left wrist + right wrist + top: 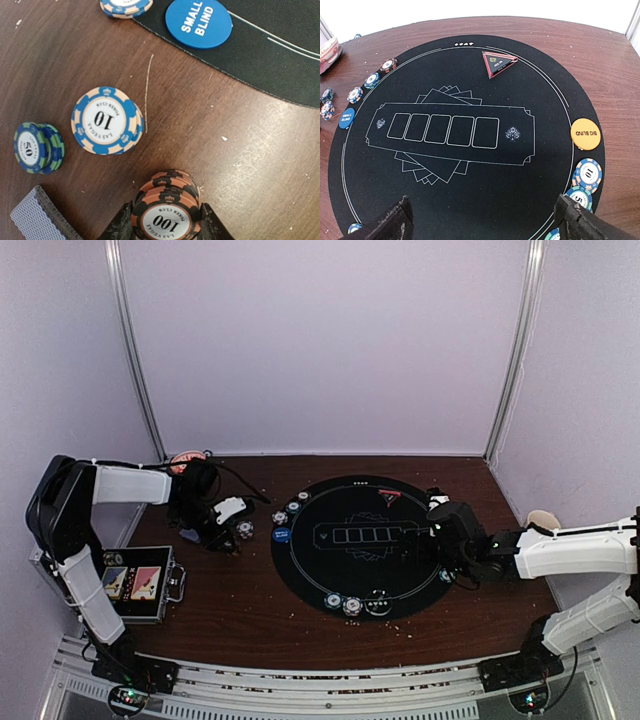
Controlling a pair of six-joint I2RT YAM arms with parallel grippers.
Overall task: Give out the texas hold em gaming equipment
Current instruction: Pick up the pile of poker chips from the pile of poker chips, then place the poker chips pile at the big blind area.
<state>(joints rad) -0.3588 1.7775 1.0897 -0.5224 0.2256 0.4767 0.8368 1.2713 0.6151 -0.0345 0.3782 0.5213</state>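
BIG BLIND's chip row lies to my left gripper's right in the top view, so I should cross the mat (470, 190) and release the orange chips at the chip row's near end.
My left gripper (167, 222) is shut on a stack of orange-and-black "100" chips (167, 212) on the wooden table, left of the mat; it also shows in the top view (226, 538). A blue "10" chip stack (106, 121) and a blue-green "50" stack (37, 148) lie just beyond it. The blue SMALL BLIND button (199, 22) sits on the mat's edge. A grey-blue cloth pad (37, 217) shows at its corner. My right gripper (485, 222) is open and empty above the black mat (470, 190). A red-triangle marker (499, 64), an orange BIG BLIND button (585, 133) and chips (588, 174) lie on the mat.
A black case (140, 585) with two card packs lies open at the near left. A red bowl (327, 50) stands at the far left. More chips sit along the mat's left rim (371, 80) and near rim (352, 605). Crumbs dot the table.
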